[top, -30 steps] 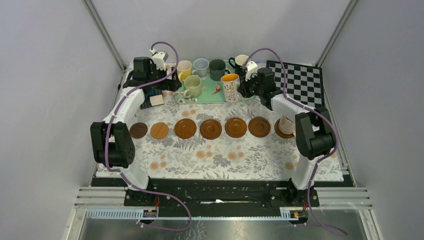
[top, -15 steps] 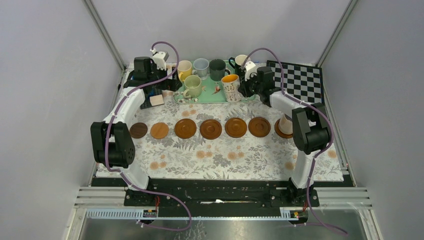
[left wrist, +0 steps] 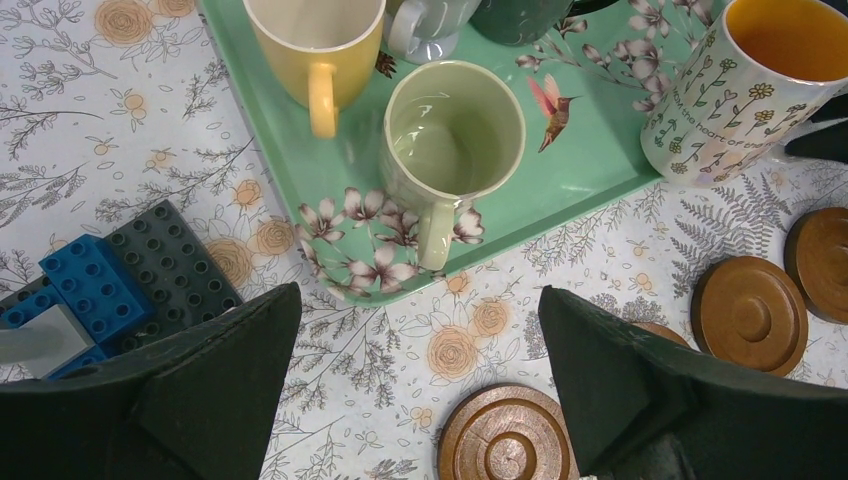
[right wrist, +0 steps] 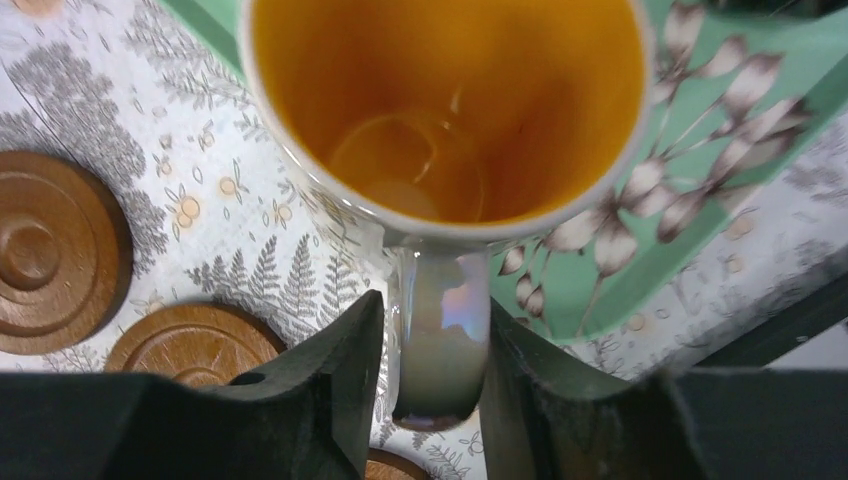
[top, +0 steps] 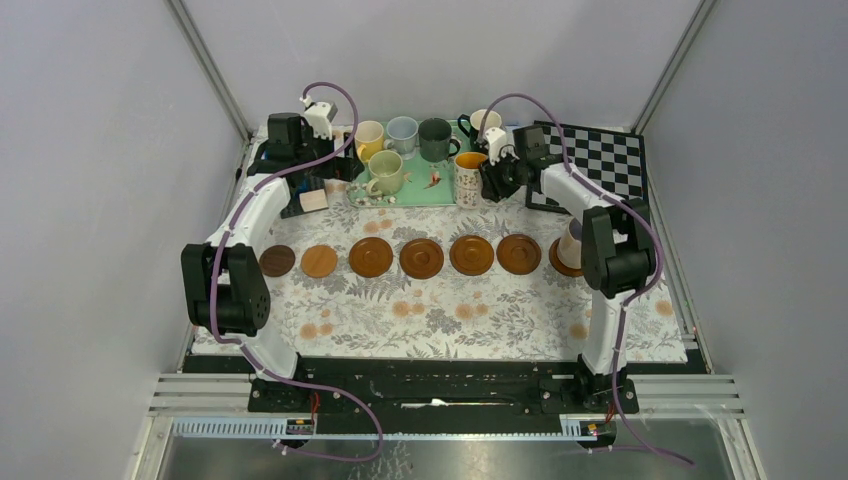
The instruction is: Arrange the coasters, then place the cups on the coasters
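The empty coaster next to the pinkish cup is below my right gripper and back from it. My right gripper should close on the floral cup's handle, lift the floral cup, come back, lower the floral cup (top: 470,176) and then release it.
Several brown coasters (top: 422,258) lie in a row across the floral cloth. A pinkish cup (top: 572,243) stands on the rightmost coaster (top: 562,266). On the green tray (top: 412,192) stand the yellow (top: 369,137), pale blue (top: 402,132), dark green (top: 436,138), pale green (left wrist: 455,135) and floral cup (top: 470,176). A black cup (top: 482,122) is behind. My right gripper (right wrist: 437,315) straddles the floral cup's handle (right wrist: 440,350), with a thin gap at the left finger. My left gripper (left wrist: 418,310) hangs open over the cloth before the tray, a coaster (left wrist: 505,435) below it.
A black-and-white checkerboard (top: 590,165) lies at the back right beside the right gripper. Blue and dark toy bricks (left wrist: 110,285) and a wooden block (top: 313,200) sit left of the tray. Slanted frame posts and grey walls close in the back.
The right arm has moved lower. Its jaws have widened about the floral cup's handle, and that cup has shifted slightly right. The left arm has not moved.
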